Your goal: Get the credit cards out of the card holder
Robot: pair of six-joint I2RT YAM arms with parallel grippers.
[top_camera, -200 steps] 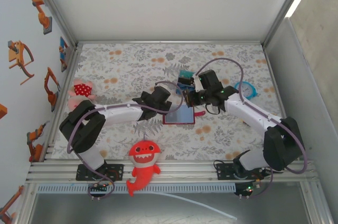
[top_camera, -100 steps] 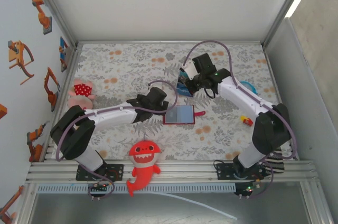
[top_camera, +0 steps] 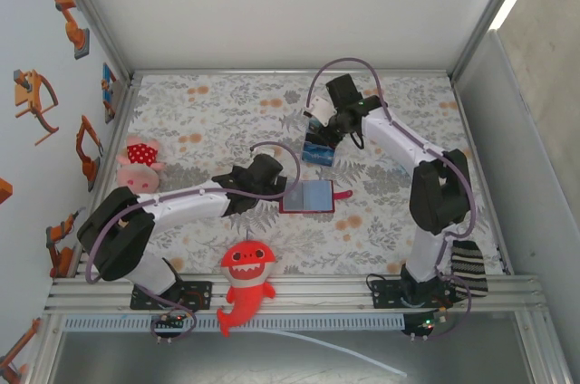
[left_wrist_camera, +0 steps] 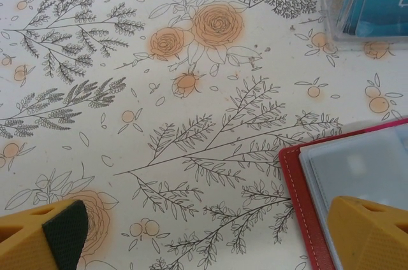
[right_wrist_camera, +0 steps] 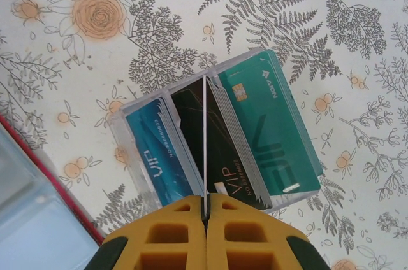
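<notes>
The right gripper moves down toward the box's middle slot (top_camera: pixel 315 139) (right_wrist_camera: pixel 219 139) next and lets go of the card there. The black stack sits in that slot below the held card.
The card holder (top_camera: pixel 308 196) lies open on the floral cloth, dark red with bluish-grey inner panels (left_wrist_camera: pixel 363 168). My left gripper (top_camera: pixel 279 187) is open at its left edge. One yellow finger (left_wrist_camera: pixel 370 235) hangs over the holder's corner and the other finger (left_wrist_camera: pixel 38 241) is out over bare cloth. Further back, my right gripper (top_camera: pixel 319 127) is shut on a thin credit card (right_wrist_camera: pixel 204 136), seen edge-on. The card hangs over a clear box (right_wrist_camera: pixel 137 177) that holds blue, black and teal stacks of cards.
The clear box (top_camera: pixel 317 150) stands just behind the card holder. A red shark plush (top_camera: pixel 246 277) lies at the front, a pink plush (top_camera: pixel 138 156) at the left, and a striped cloth (top_camera: pixel 469 266) at the front right. A frame rail (top_camera: pixel 290 292) borders the near side.
My right gripper has moved from beside the card holder towards the back, over the clear box, still shut. The left gripper has stayed at the holder's left edge, its arm drawn back a little.
</notes>
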